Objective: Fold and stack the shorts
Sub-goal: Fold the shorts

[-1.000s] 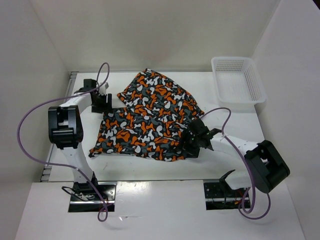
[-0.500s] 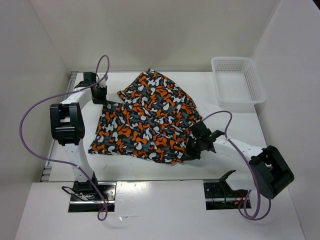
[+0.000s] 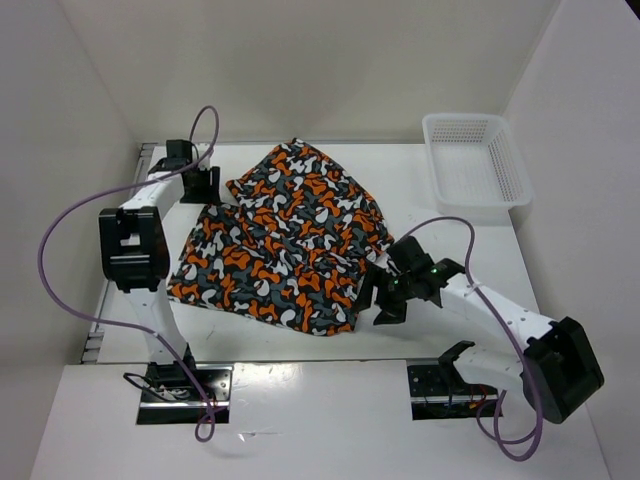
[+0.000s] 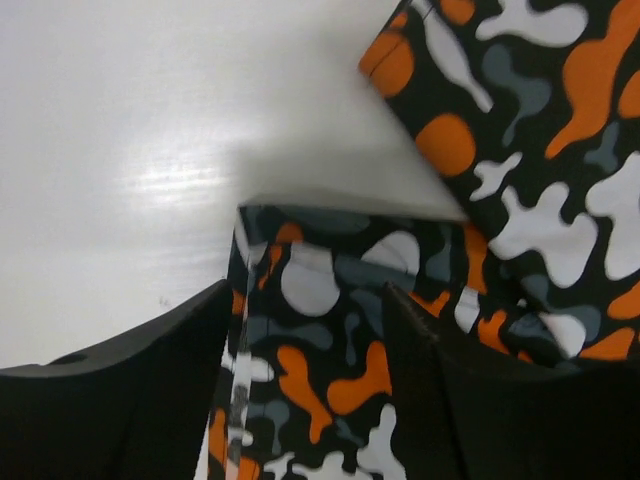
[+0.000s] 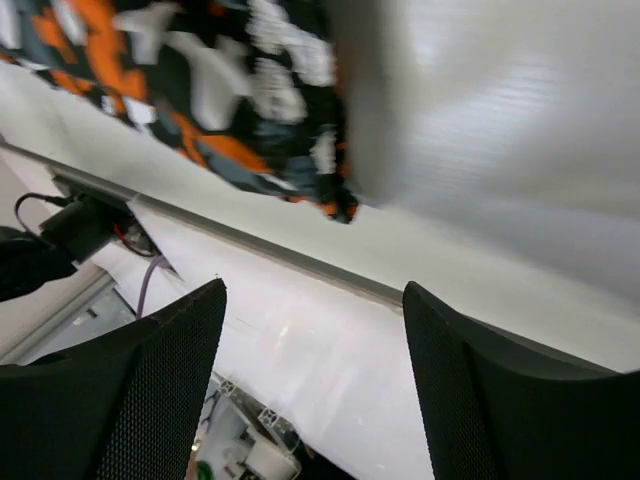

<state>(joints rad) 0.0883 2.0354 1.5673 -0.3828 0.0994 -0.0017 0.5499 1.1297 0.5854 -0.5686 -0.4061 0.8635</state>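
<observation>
The left gripper moves back and down onto the shorts' near corner [image 3: 174, 291] beside its own arm next. That corner pokes out uncovered against the bare table.
The shorts [image 3: 285, 235], printed in orange, black, grey and white blotches, lie spread on the white table [image 3: 300, 335], partly doubled over. My left gripper [image 3: 201, 186] is at their far left corner. In the left wrist view it [image 4: 308, 295] is open, with a hemmed edge of the shorts [image 4: 330, 330] lying between the fingers. My right gripper [image 3: 380, 300] is open and empty, just off the shorts' near right edge. In the right wrist view it [image 5: 315, 290] hangs above bare table, with the shorts' edge [image 5: 250, 90] further up.
A white plastic mesh basket [image 3: 475, 160] stands at the far right of the table. White walls close in the back and both sides. The table's front edge and the arm bases [image 3: 180, 385] lie close below the shorts.
My right gripper has let go of the shorts' right edge and risen, now open. The shorts have shifted left. My left gripper moved a little farther back.
</observation>
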